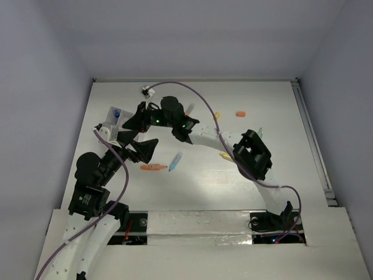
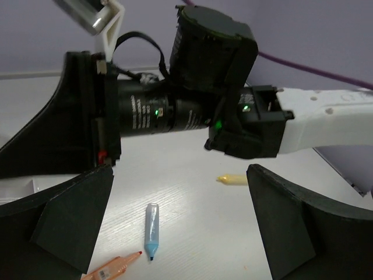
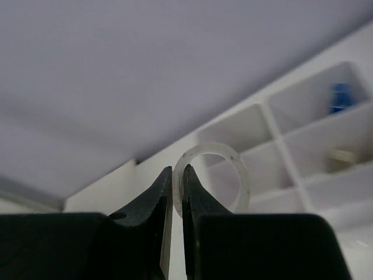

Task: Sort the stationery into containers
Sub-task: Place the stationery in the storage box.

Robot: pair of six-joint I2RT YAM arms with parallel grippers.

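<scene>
My right gripper will move down and to the left in the top view to release the roll (image 3: 243, 175), because the empty near section of the box is below it and on that side.
My right gripper (image 3: 178, 172) is shut on the rim of a clear tape roll (image 3: 243, 175), which it holds on edge above the white divided box (image 3: 280, 146). A blue-capped bottle (image 3: 341, 96) stands in a far compartment, and a pale item (image 3: 341, 156) lies in another. From above, the right gripper (image 1: 133, 119) reaches across to the box (image 1: 109, 116) at the left. My left gripper (image 2: 179, 175) is open high above the table, with a blue pen (image 2: 151, 230) showing between its fingers in its wrist view, an orange pen (image 2: 113, 268) at its left finger and a yellow pen (image 2: 233, 179) at its right finger.
The right arm's wrist (image 2: 210, 87) crosses right in front of the left gripper. A small orange piece (image 1: 240, 113) and a small yellow piece (image 1: 217, 115) lie at the far middle. The right arm's elbow (image 1: 253, 154) stands over the right half of the table.
</scene>
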